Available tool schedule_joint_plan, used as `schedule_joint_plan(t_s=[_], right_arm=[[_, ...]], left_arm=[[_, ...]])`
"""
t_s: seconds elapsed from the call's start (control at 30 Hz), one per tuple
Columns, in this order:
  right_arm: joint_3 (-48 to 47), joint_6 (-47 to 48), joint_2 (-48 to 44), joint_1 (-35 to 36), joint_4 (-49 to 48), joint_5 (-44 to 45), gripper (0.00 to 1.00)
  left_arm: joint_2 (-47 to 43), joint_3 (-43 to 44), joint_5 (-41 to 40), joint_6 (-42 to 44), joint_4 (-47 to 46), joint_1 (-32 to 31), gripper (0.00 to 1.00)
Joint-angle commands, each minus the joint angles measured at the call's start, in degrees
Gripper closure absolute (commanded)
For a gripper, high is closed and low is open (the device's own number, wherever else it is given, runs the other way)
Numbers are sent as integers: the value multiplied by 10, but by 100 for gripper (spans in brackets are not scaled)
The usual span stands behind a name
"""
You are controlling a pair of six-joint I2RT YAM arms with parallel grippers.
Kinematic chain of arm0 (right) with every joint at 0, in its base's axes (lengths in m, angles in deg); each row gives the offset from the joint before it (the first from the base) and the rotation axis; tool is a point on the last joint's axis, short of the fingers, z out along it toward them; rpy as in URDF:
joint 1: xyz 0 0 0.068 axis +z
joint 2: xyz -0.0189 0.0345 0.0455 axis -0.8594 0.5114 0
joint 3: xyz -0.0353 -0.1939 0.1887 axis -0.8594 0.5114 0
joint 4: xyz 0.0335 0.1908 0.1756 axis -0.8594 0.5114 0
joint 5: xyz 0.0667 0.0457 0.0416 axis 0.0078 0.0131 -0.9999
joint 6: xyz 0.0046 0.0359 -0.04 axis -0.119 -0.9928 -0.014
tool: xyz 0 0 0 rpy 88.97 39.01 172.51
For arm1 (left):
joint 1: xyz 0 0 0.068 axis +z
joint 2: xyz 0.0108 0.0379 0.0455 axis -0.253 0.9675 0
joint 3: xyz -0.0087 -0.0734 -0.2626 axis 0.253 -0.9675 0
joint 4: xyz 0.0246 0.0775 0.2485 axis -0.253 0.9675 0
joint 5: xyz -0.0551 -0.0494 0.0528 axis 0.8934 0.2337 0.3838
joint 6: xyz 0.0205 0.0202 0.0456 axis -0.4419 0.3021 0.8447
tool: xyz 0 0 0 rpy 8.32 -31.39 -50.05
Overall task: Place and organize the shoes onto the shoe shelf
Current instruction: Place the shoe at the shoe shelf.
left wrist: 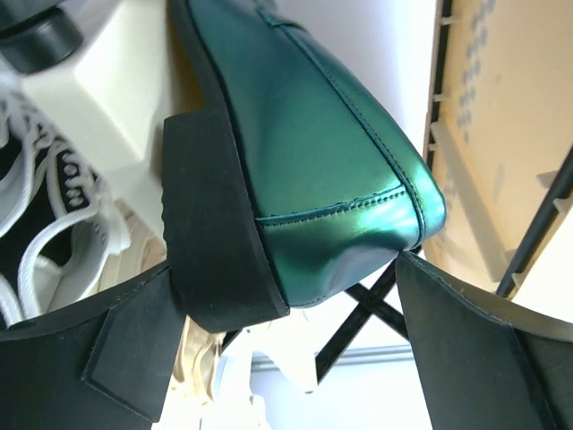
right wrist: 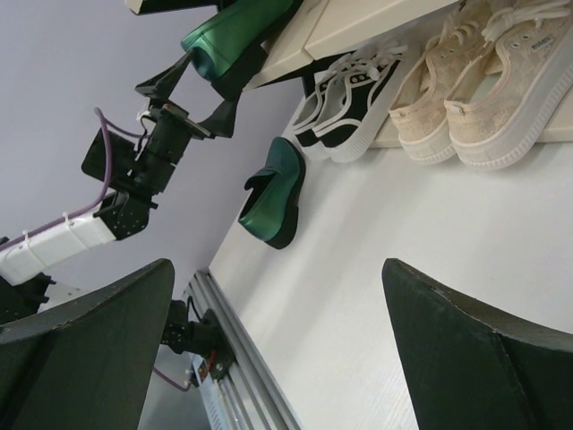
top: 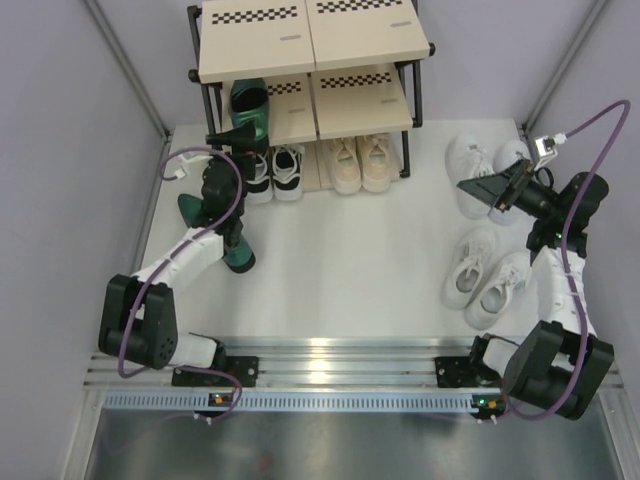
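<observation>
The second green shoe is still off the shelf and lies below and back from my left gripper, so I will move my left gripper back and down onto the side rim of that shoe's opening.
The shoe shelf stands at the back. One glossy green heeled shoe lies on its middle tier, heel towards me. My left gripper is open with its jaws on either side of that shoe's heel end; the fingertips are at the shoe's surface. The second green shoe lies on the floor beside the left arm. Black-and-white sneakers and beige sneakers sit on the bottom tier. My right gripper is open and empty, raised near one white pair.
A second white pair lies on the floor at the near right, next to the right arm. Grey walls close in both sides. The metal rail with the arm bases runs along the near edge.
</observation>
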Motion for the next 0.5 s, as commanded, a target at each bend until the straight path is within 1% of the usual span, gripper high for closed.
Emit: schedule_joint_plan(t_s=[0.0,0.1,0.17,0.37,0.47], right_arm=[[1,2,-17,-8,-37,-4,1],[2,0,-18,-9,-37,-4,1],[3,1,-20,-9,-37,-4,1],[4,1,-27,-9,-37,-5,1],[4,4,-30,-9,-38,-6,1]], left_arm=[[-44,9,20,-20,37,-2,2],[-57,10,24,-24,81,-2,2],[-69,2,25,-29,83,-2,2],[-85,11,30,-33,151,-2,2],[-103,1,43,-31,162,-2,2]])
